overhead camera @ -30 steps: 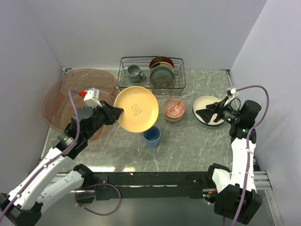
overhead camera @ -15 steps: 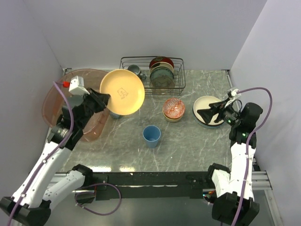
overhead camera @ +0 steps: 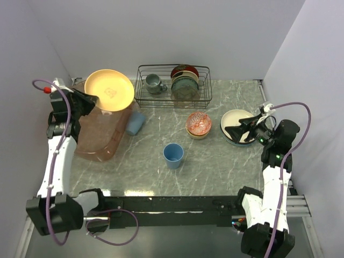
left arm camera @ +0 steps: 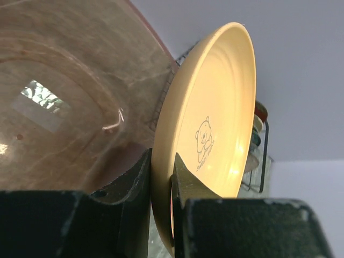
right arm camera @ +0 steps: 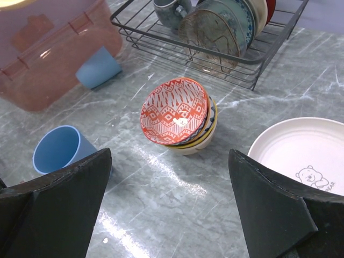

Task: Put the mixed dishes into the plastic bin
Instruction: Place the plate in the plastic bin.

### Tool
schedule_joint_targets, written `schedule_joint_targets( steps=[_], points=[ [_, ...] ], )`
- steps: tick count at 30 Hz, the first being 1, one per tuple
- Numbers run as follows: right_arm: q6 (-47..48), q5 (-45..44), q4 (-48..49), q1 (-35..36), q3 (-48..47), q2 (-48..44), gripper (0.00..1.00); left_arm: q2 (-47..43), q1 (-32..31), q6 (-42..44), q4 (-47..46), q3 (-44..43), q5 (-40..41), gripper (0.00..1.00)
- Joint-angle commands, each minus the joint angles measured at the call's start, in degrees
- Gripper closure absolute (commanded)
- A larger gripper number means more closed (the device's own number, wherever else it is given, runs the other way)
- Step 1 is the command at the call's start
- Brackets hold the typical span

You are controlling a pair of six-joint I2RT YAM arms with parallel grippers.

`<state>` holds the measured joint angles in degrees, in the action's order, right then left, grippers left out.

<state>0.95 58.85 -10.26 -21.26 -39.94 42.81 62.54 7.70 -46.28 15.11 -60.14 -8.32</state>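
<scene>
The plate in my left gripper comes down next onto the plastic bin's bare bottom below, inside the bin's sides, and the gripper releases the plate's rim.
My left gripper [overhead camera: 89, 100] is shut on the near rim of the orange-yellow plate [overhead camera: 109, 90], which it holds tilted over the far part of the pinkish plastic bin [overhead camera: 97, 146]. In the left wrist view the plate [left arm camera: 215, 118] stands edge-on between the jaws of the left gripper [left arm camera: 161, 164], with the bin [left arm camera: 64, 80] behind. A stack of bowls, red-patterned on top [overhead camera: 198, 124] [right arm camera: 176, 110], sits mid-table. One light-blue cup [overhead camera: 173, 156] [right arm camera: 56, 149] stands upright; another [overhead camera: 135, 122] [right arm camera: 97, 67] lies beside the bin. My right gripper [overhead camera: 235, 130] [right arm camera: 169, 156] hangs open and empty over the white plate [overhead camera: 236, 118] [right arm camera: 306, 150].
A black wire rack [overhead camera: 173, 86] [right arm camera: 226, 59] at the back holds a grey mug and upright dark plates. Walls close in the table on the left, back and right.
My left arm has swung the orange-yellow plate from the table's middle leftward and back to above the bin. The cup lying beside the bin has come into view. The right gripper barely moved.
</scene>
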Motion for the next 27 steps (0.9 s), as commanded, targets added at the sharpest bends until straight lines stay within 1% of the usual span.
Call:
schedule_joint_targets(
  steps=[1,4,7,12,16,27],
  points=[
    [0.5,-1.2,2.1,-0.2,0.0,-0.4,0.03,2.7,5.5,-5.7,-6.5,-1.4,-5.3,0.99],
    [0.5,-1.1,2.1,-0.3,0.0,0.3,0.03,5.5,8.4,-7.1,-7.6,-1.4,-5.7,0.99],
    [0.3,-0.8,2.3,-0.2,0.0,1.2,0.03,8.9,9.8,-6.9,-7.4,-2.3,-5.1,0.99],
    [1.0,-1.8,1.9,-0.1,0.0,2.0,0.03,14.7,10.5,-5.7,-5.6,-4.6,-3.2,0.99],
    [1.2,-1.8,1.6,-0.1,-0.2,2.7,0.03,17.4,10.6,-5.0,-5.5,-4.8,-1.4,0.99],
    [2.1,-3.4,1.0,-0.1,-0.6,4.2,0.03,25.9,10.7,-2.8,-5.9,-7.0,-0.4,0.99]
  ],
)
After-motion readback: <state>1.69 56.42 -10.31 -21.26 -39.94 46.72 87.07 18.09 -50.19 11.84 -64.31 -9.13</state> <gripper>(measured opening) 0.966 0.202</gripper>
